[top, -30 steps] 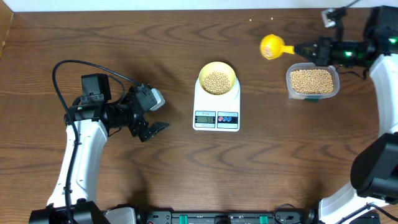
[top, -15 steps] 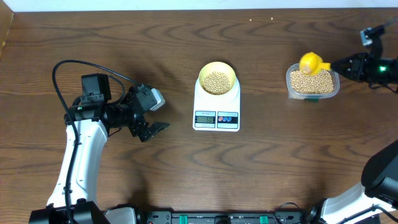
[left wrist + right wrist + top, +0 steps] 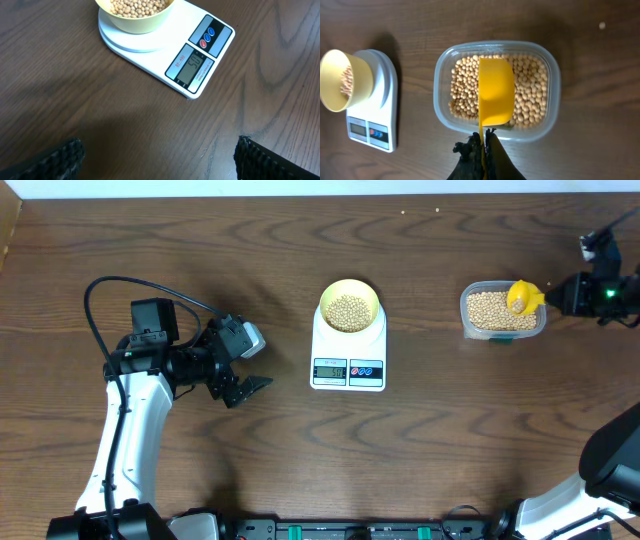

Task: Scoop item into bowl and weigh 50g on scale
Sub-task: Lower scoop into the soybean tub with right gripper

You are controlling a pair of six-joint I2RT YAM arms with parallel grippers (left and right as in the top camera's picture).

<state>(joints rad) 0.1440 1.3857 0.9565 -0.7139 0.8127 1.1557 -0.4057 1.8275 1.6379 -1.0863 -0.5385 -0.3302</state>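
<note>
The scoop [image 3: 522, 296] goes down to the left in the overhead view next, and my right gripper releases it onto the beans in the clear tub. The beans lie below my gripper on that side.
The pale yellow-green bowl [image 3: 349, 305] holds tan beans [image 3: 348, 311] and stands on the white scale [image 3: 348, 360]. In the left wrist view the scale [image 3: 195, 62] shows about 50 on its display. My right gripper [image 3: 558, 294] is shut on the handle of a yellow scoop [image 3: 522, 296], which is tipped on its side over the clear tub [image 3: 503, 311] of beans. In the right wrist view the scoop [image 3: 495, 91] hangs over the tub [image 3: 496, 89], with my gripper [image 3: 484, 140] clamped on its handle. My left gripper [image 3: 247, 387] is open and empty, left of the scale.
The tub stands at the right, near the table's far right edge. Two stray beans [image 3: 438, 210] lie near the back edge. A black cable [image 3: 110, 285] loops over the left arm.
My right gripper has carried the scoop rightward from between the bowl and the tub to over the tub, and turned it onto its side. The left arm has not moved.
</note>
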